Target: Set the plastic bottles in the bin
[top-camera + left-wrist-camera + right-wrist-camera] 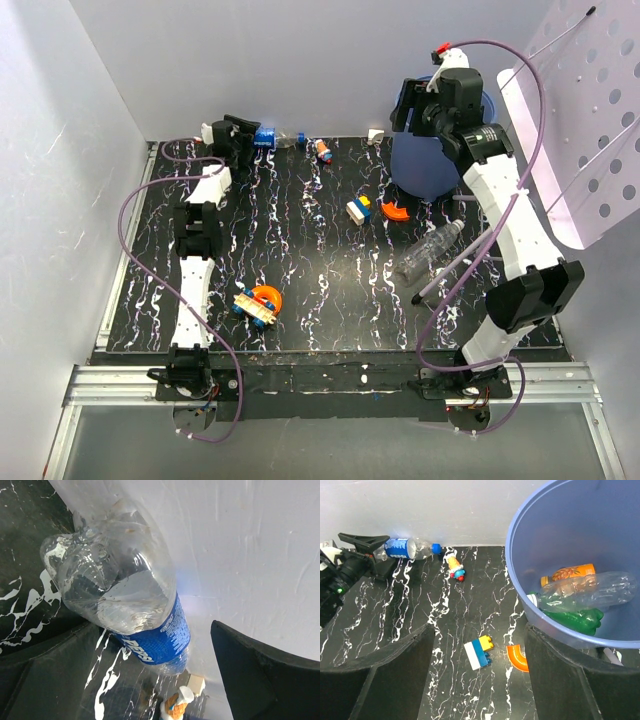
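My left gripper needs to stay put next and close on the blue label's edge nearest it, since the clear bottle already lies between its open fingers.
The blue bin (pixel 428 168) stands at the back right; its rim (pixel 520 587) shows in the right part of the right wrist view. Inside lie an orange bottle (pixel 570 573), a clear bottle (pixel 590 593) and a green bottle (pixel 577 620). My right gripper (pixel 415 105) hangs above the bin's left rim, open and empty (pixel 479 630). A clear bottle with a blue label (pixel 272 138) lies along the back wall. My left gripper (pixel 240 132) is open right at it, and the bottle (pixel 125 585) lies between the spread fingers (pixel 265 675). Another clear bottle (pixel 430 250) lies on the table in front of the bin.
A yellow-blue block (pixel 358 210) and an orange curved piece (pixel 394 211) lie left of the bin. A small toy figure (pixel 323 150) and a white cube (pixel 375 135) sit near the back wall. An orange-and-blue toy (pixel 258 303) lies front left. A white perforated panel (pixel 590 120) leans at the right.
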### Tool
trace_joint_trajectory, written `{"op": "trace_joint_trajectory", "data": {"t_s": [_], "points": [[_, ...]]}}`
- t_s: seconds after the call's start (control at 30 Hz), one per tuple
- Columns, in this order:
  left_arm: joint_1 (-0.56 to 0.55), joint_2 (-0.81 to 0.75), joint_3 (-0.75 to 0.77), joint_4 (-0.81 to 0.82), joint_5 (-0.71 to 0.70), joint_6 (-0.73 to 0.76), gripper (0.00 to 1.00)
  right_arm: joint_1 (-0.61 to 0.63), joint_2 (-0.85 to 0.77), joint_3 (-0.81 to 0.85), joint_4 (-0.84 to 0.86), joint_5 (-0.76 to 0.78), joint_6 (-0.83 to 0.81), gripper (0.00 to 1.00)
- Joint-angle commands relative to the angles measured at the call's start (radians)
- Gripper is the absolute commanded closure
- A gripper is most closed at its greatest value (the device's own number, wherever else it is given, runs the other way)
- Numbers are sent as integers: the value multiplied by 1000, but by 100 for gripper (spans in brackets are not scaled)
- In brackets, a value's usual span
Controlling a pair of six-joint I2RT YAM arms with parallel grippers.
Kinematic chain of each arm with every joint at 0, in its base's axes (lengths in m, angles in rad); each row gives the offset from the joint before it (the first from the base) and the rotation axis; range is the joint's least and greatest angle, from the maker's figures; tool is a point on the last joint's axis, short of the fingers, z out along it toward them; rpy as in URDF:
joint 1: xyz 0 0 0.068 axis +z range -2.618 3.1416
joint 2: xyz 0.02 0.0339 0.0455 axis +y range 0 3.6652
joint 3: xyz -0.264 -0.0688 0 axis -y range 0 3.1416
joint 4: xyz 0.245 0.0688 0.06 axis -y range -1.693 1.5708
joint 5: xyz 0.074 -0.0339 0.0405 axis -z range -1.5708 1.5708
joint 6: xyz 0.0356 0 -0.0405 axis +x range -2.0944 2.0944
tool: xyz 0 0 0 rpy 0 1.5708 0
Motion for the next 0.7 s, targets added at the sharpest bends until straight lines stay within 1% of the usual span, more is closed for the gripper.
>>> {"op": "trace_joint_trajectory", "data": {"t_s": [0.0,0.1,0.17,0.23,0.3,0.43,0.5,0.53,0.6,0.63,0.67], "points": [[-19,26,25,-6,-101,-51,9,1,-43,-26,27,-9,22,22],[-21,29,20,-1,-100,-53,20,-1,-43,-33,19,-18,30,21],[-22,11,-15,6,-95,-47,29,-1,-47,-38,19,-27,41,22],[-22,-18,-47,19,-102,-42,34,2,-51,-43,19,-33,45,22],[-24,-41,-81,46,-100,-19,37,4,-59,-53,25,-35,48,22],[-25,-93,-112,62,-77,28,50,7,-79,-59,15,-38,56,22],[-25,-138,-159,62,-77,50,56,13,-88,-58,7,-35,58,22],[-27,-162,-184,97,-74,62,60,18,-97,-59,6,-32,61,22],[-25,-214,-248,117,-63,73,72,27,-119,-70,2,-18,59,22],[-24,-243,-288,140,-57,76,75,31,-126,-75,-1,-16,59,23],[-24,-274,-335,152,-19,79,78,38,-134,-78,-7,-12,59,23]]}}
